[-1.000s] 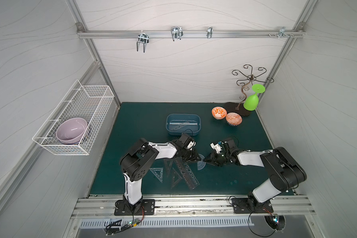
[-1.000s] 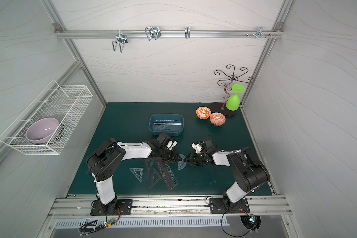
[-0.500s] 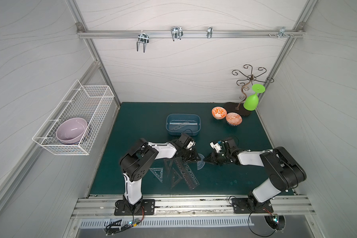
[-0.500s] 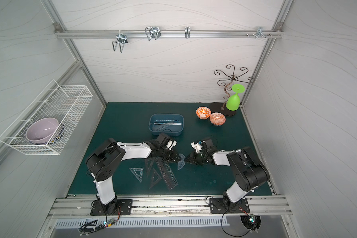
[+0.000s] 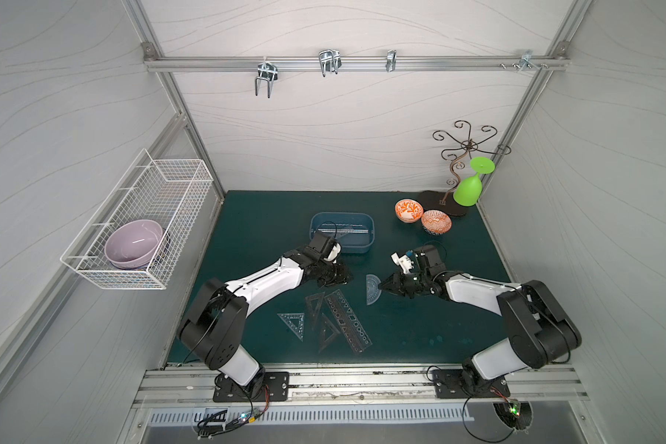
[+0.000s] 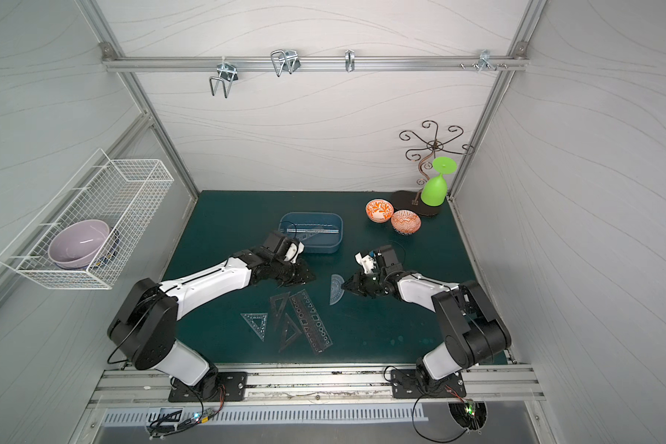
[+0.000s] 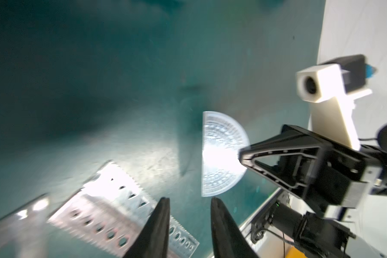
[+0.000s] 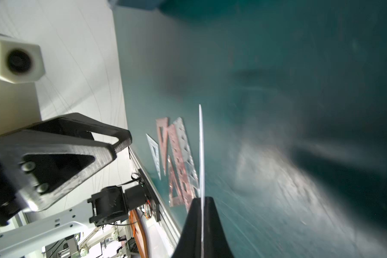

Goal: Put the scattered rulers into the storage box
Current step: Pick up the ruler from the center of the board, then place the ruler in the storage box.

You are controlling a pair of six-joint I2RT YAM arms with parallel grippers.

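Observation:
My right gripper needs to lift the protractor (image 5: pixel 372 289) outward over the blue storage box's raised rim next, then lower it and let go, because the box's open inside is outward of the gripper.
My right gripper (image 5: pixel 381 285) (image 8: pixel 202 198) is shut on the curved edge of a bluish half-circle protractor (image 5: pixel 372 289) (image 7: pixel 221 154), which casts a shadow on the green mat. In the right wrist view the protractor (image 8: pixel 201 145) shows edge-on between the jaws. My left gripper (image 5: pixel 341 275) (image 7: pixel 190 200) hovers just left of it, open, with nothing between its fingers. More rulers lie on the mat nearer the front: a bluish triangle (image 5: pixel 293 323), two dark triangles (image 5: pixel 315 305), and a stencil strip (image 5: pixel 348 321). The blue storage box (image 5: pixel 356 249) sits behind the left gripper and holds a clear straightedge (image 5: pixel 343 230).
Two orange patterned bowls (image 5: pixel 421 216) and a wire stand with a green goblet (image 5: pixel 468 188) are at the back right. A white wire basket (image 5: pixel 147 223) with a lilac bowl hangs on the left wall. The mat ends at a metal rail (image 5: pixel 343 376) in front.
My right gripper's jaws have shut on the protractor. My left gripper's jaws have parted a little. My left arm has moved left, away from the protractor; my right arm has hardly moved.

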